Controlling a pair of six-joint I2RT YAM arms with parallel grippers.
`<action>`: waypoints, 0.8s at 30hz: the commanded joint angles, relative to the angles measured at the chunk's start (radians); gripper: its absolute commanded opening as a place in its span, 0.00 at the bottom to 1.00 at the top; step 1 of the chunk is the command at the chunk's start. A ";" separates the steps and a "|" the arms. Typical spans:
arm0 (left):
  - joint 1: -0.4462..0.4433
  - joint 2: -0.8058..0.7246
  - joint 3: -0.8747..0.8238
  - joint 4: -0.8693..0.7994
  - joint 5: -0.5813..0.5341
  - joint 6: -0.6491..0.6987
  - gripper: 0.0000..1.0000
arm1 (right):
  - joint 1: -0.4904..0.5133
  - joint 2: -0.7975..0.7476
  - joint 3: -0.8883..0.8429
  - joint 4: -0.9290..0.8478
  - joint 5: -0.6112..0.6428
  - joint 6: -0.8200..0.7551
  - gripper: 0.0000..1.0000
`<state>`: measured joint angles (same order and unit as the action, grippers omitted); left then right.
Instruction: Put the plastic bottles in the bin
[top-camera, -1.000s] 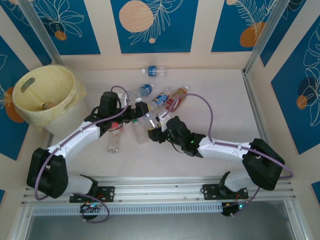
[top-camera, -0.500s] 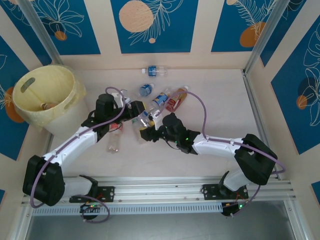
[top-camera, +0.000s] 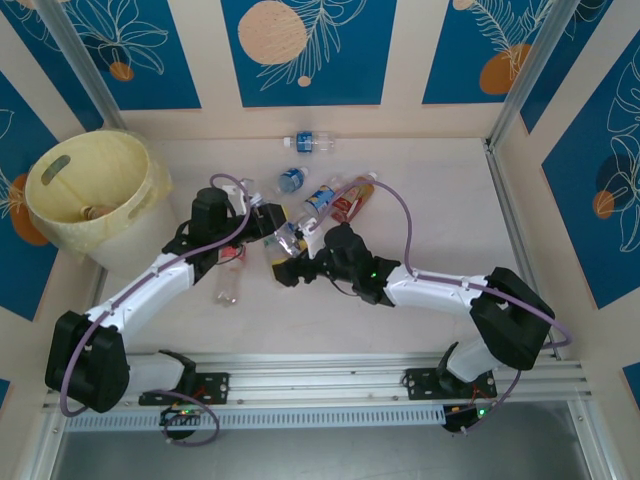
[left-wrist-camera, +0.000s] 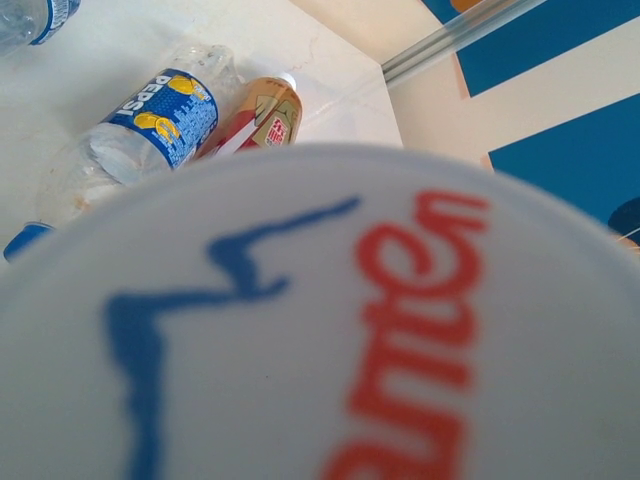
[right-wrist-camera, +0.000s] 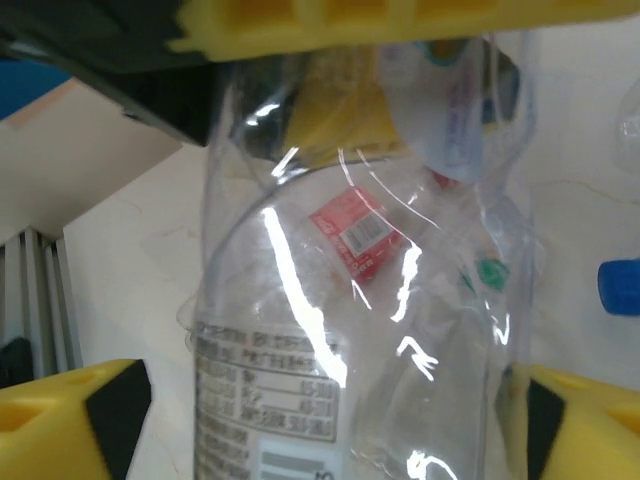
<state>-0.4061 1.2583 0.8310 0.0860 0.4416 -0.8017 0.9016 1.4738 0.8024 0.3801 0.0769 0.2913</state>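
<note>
The left gripper raises the bottle next, swings it over to the bin's opening (top-camera: 98, 192) and lets go.
A clear plastic bottle (top-camera: 285, 243) with a white label hangs between both arms at the table's middle. My left gripper (top-camera: 277, 230) is shut on its upper part; in the right wrist view its yellow fingers (right-wrist-camera: 400, 20) clamp the bottle (right-wrist-camera: 340, 300) from above. That bottle's white cap (left-wrist-camera: 320, 330), with blue and red print, lies close against the left wrist camera. My right gripper (right-wrist-camera: 330, 420) stands open, a finger on each side of the bottle's lower body. The pale-yellow bin (top-camera: 60, 165) stands at the far left with a bottle (top-camera: 97, 211) inside.
More bottles lie on the table: a blue-labelled one (top-camera: 312, 142) at the back, another (top-camera: 291, 179), a Pepsi bottle (top-camera: 322, 197), a brown one (top-camera: 352, 198), and a clear one (top-camera: 228, 285) beside the left arm. A metal rail (top-camera: 505, 210) borders the right side.
The left gripper has closed on the clear bottle and the right gripper has opened off it. Both arms shifted slightly left.
</note>
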 joint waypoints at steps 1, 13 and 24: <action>0.001 -0.032 0.031 -0.032 -0.030 0.042 0.40 | -0.012 -0.067 0.000 -0.024 -0.056 -0.041 0.97; 0.022 -0.128 0.257 -0.292 -0.290 0.314 0.40 | -0.094 -0.319 -0.116 -0.097 0.260 -0.024 0.99; 0.037 -0.197 0.507 -0.345 -0.874 0.702 0.42 | -0.193 -0.338 -0.152 -0.168 0.342 0.139 0.99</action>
<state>-0.3847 1.0683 1.2888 -0.2218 -0.1852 -0.2703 0.7170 1.1427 0.6590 0.2272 0.3721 0.3767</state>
